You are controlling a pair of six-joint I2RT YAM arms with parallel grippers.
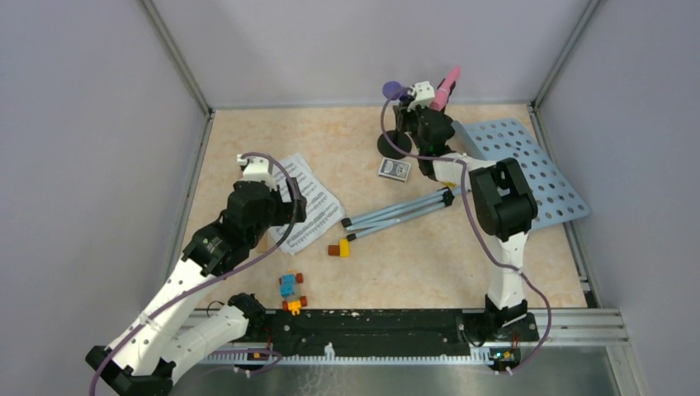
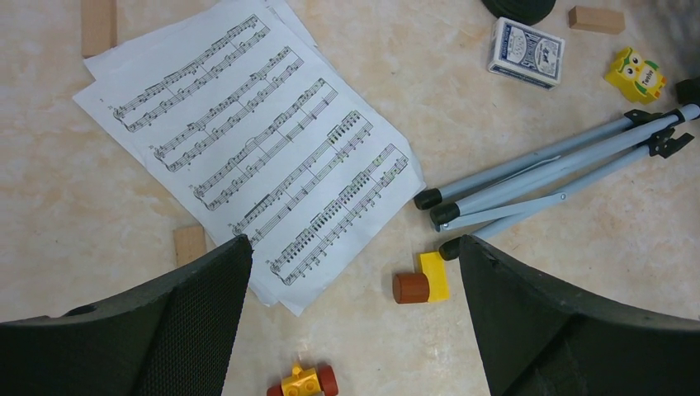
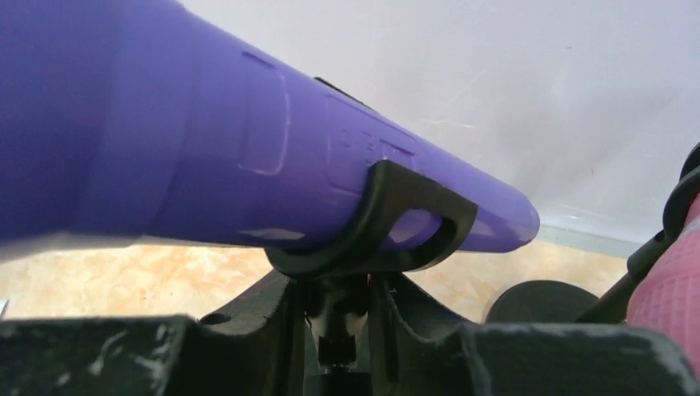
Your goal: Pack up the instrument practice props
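The robot's right gripper will carry the holder of the purple microphone back over the tripod legs and let go of it on the bare tabletop by the front bar (image 1: 396, 262).
White sheet-music pages (image 2: 248, 140) lie fanned on the table, with my left gripper (image 2: 355, 247) open above their lower corner. The pale blue tripod legs (image 2: 545, 169) lie folded to the right, joined to the perforated music desk (image 1: 528, 165) sitting tilted at the right side. At the back, my right gripper (image 3: 337, 313) is shut on the stem of a black mic holder (image 3: 388, 231), just under the clip that carries the purple microphone (image 3: 206, 140). The pink microphone (image 3: 669, 289) stands beside it in a second holder (image 3: 541, 301).
A blue-white card box (image 2: 527, 52) lies near the holder bases. Toy bricks (image 2: 421, 283) and wooden blocks (image 2: 189, 244) are scattered round the pages. More bricks (image 1: 288, 285) lie near the front rail. Grey walls close in the back and sides.
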